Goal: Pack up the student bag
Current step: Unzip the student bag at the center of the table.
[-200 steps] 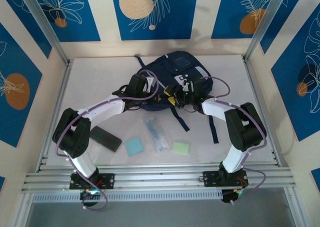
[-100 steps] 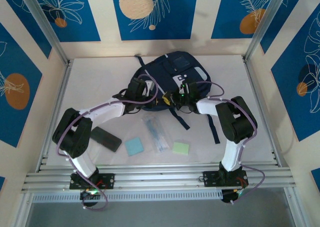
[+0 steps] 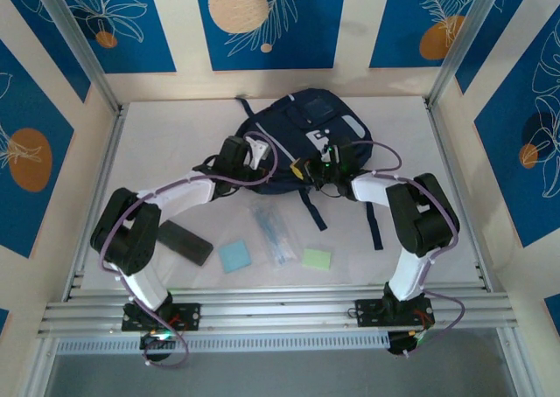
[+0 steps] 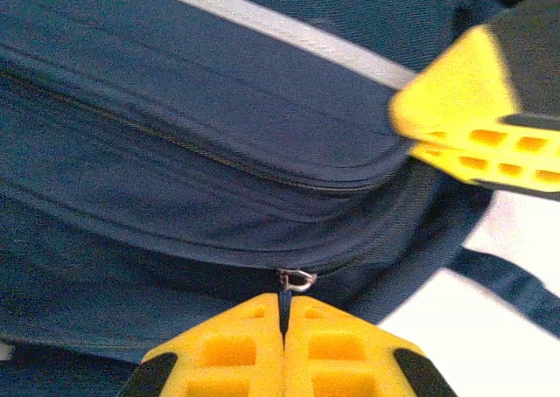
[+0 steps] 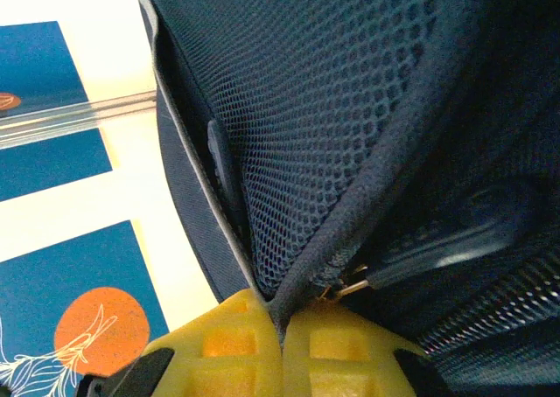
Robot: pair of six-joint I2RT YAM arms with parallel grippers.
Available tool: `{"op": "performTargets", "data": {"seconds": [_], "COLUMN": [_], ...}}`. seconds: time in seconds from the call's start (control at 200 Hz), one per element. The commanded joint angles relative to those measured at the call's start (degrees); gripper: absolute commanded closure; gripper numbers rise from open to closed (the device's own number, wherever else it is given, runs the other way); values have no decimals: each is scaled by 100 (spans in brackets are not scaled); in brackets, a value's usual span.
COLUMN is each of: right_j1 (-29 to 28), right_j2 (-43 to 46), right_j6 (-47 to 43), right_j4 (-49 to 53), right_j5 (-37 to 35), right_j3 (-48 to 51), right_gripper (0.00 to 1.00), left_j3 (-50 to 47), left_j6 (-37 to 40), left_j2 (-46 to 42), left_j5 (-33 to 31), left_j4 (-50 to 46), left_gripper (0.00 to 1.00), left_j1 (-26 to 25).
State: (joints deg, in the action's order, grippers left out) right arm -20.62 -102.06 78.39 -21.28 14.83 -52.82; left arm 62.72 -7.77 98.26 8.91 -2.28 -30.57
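My right gripper should pull the bag's padded edge away from my left gripper, toward the open table, to straighten the slanted bag, then let go of the bag's edge.
The student bag [image 3: 306,121], dark navy with a light grey stripe and a small white patch, lies at the back middle of the table. My left gripper [image 3: 255,155] is at the bag's near left edge, shut on the black zipper pull [image 4: 283,305] that hangs from a small metal ring [image 4: 297,280]. My right gripper [image 3: 306,168] is at the bag's near edge, shut on a padded fabric edge [image 5: 350,231] beside the mesh panel [image 5: 315,108]. In the left wrist view the right gripper's yellow fingers [image 4: 477,108] show at the upper right, at the end of the grey stripe [image 4: 280,30].
On the table in front of the bag lie a black phone-like slab [image 3: 185,242], a blue sticky pad [image 3: 234,256], a clear bag of pens [image 3: 273,232] and a green sticky pad [image 3: 317,259]. Black straps [image 3: 313,209] trail toward me. Frame rails line the table.
The right gripper has drawn back a little to the right along the bag's near edge. The left gripper has shifted slightly down and left. The bag's near edge has moved with them.
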Motion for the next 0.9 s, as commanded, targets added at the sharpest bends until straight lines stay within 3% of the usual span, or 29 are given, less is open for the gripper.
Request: {"op": "performTargets", "data": {"seconds": [0.0,0.305,0.425,0.525,0.615,0.755,0.895], "right_j1": [189,378,616,935,1206,1538,1917], "right_j2": [399,824,1028,1075,1036,932,854], "right_j6": [-207,-659,-1024,-1350,-1799,-2663,-3486], "right_j4": [67,571,868,1041,1446,2314,3007], "right_j5": [-182,-85,-27,203,512,843,952], "right_j3": [79,79,133,95,-159,-655,-1041], "right_gripper": [100,100,100,100,100,100,100], "left_j3": [-10,383,695,847,818,585,261], "left_j6": [251,325,260,64,-116,-206,-848], "left_j2": [127,210,282,235,116,-135,-350], "left_j5": [-246,-843,-721,-156,282,525,1085], "left_j4": [167,167,35,-89,-181,-251,60], "left_gripper": [100,100,100,100,100,100,100], "left_j1": [286,916,1113,1099,878,128,-347]}}
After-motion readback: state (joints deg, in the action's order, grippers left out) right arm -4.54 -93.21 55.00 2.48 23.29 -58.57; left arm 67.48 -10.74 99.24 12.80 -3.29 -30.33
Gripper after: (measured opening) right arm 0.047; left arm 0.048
